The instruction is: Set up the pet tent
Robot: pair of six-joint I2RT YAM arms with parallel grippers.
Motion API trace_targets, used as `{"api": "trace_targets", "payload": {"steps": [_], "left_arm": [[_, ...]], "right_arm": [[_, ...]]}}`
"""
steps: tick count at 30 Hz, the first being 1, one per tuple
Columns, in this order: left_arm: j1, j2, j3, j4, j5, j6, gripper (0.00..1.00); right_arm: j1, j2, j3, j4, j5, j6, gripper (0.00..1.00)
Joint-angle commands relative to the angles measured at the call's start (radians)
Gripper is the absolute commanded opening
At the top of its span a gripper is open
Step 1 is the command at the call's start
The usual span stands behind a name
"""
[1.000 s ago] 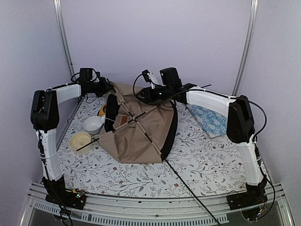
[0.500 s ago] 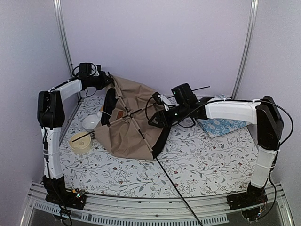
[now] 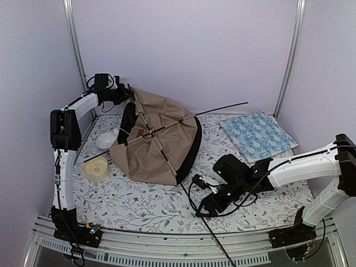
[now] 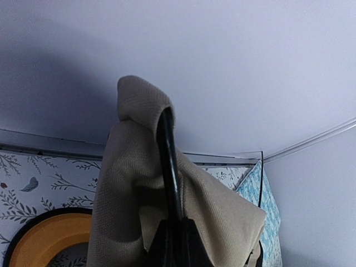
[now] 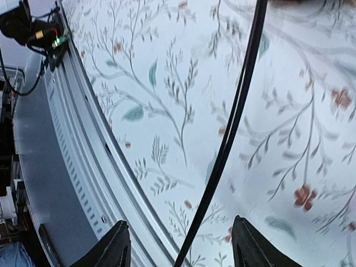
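Part of the black pole lies back of my fingers. The right gripper next draws back along the pole and closes on the pole's part over the front bar.
The pet tent, tan canvas with thin black crossing poles, sits half raised at the back left of the table. My left gripper is shut on its upper edge. In the left wrist view the fingers pinch a black pole wrapped in tan fabric. One long black pole runs from the tent out past the table's front edge. My right gripper hovers low over that pole. Its fingers stand open, with the pole passing between them untouched.
A blue patterned cushion lies at the back right. The yellow feeder and a white bowl sit left of the tent. The grey metal front rail lies right below my right gripper.
My right arm has swung from the tent's top down to the table's front, and its jaws have opened. The left gripper has lifted the tent's edge toward the back left.
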Motion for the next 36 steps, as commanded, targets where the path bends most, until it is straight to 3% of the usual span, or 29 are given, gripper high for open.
{"api": "trace_targets", "payload": {"steps": [1,10,23,30,32,34,36], "left_arm": [[0.020,0.019,0.037,0.054,-0.009,0.025,0.00],[0.019,0.029,0.045,0.065,-0.010,0.017,0.00],[0.020,0.031,0.065,0.054,-0.016,0.014,0.00],[0.020,0.035,0.067,0.059,-0.011,0.007,0.00],[0.020,0.037,0.067,0.060,-0.002,0.003,0.00],[0.020,0.034,0.062,0.053,0.002,0.011,0.00],[0.019,0.031,0.059,0.038,-0.006,0.021,0.11]], "right_arm": [[0.096,-0.096,-0.129,-0.043,0.000,0.124,0.64],[0.218,-0.217,-0.255,-0.103,0.000,0.260,0.59],[0.272,-0.073,-0.229,-0.099,0.001,0.241,0.50],[0.274,-0.009,-0.209,-0.101,0.016,0.243,0.33],[0.275,-0.008,-0.197,-0.105,0.032,0.243,0.17],[0.274,-0.024,-0.179,-0.114,0.054,0.241,0.07],[0.273,-0.053,-0.158,-0.126,0.091,0.230,0.00]]}}
